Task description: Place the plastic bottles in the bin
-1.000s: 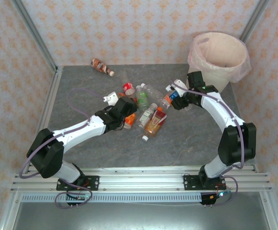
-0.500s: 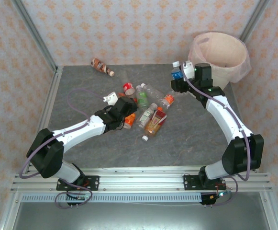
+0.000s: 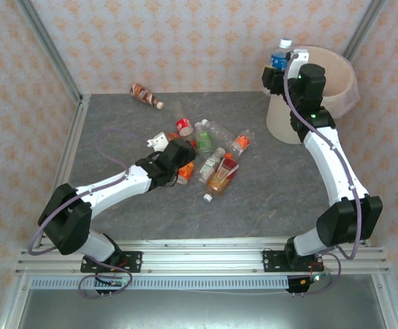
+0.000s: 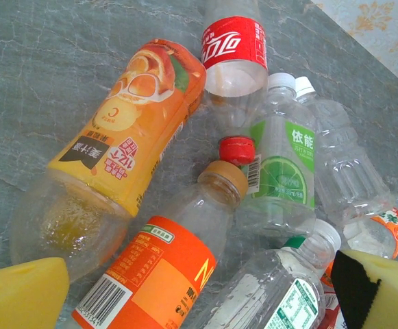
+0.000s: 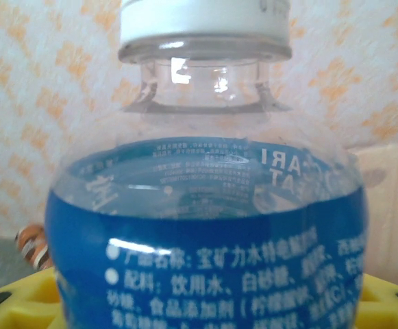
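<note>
My right gripper has the blue-labelled bottle hanging at the bin's rim, so it will move sideways over the bin's opening [image 3: 336, 72] beside it, toward the bin's right side, and let go there.
My right gripper [image 3: 279, 74] is shut on a blue-labelled bottle [image 3: 279, 55] with a white cap, held upright at the near-left rim of the bin [image 3: 284, 125]. The right wrist view has that bottle [image 5: 205, 233] close up between yellow pads [image 5: 14, 301]. Several plastic bottles lie in a pile mid-table: a red-labelled one [image 3: 184, 126], a green-labelled one [image 3: 203, 137], an orange juice one [image 3: 222, 175]. My left gripper [image 3: 183, 163] hangs open over the pile's left side. In its wrist view an orange-labelled bottle [image 4: 164, 274] lies between the yellow fingertips [image 4: 20, 295].
A brown bottle [image 3: 146, 95] lies alone by the back wall, left of centre. Metal frame rails run along the table's left edge [image 3: 68, 151]. The bin stands in the back right corner against the patterned wall.
My right arm has lifted the blue-labelled bottle from the pile's right side up and back to the bin's rim. The left arm has stayed still.
</note>
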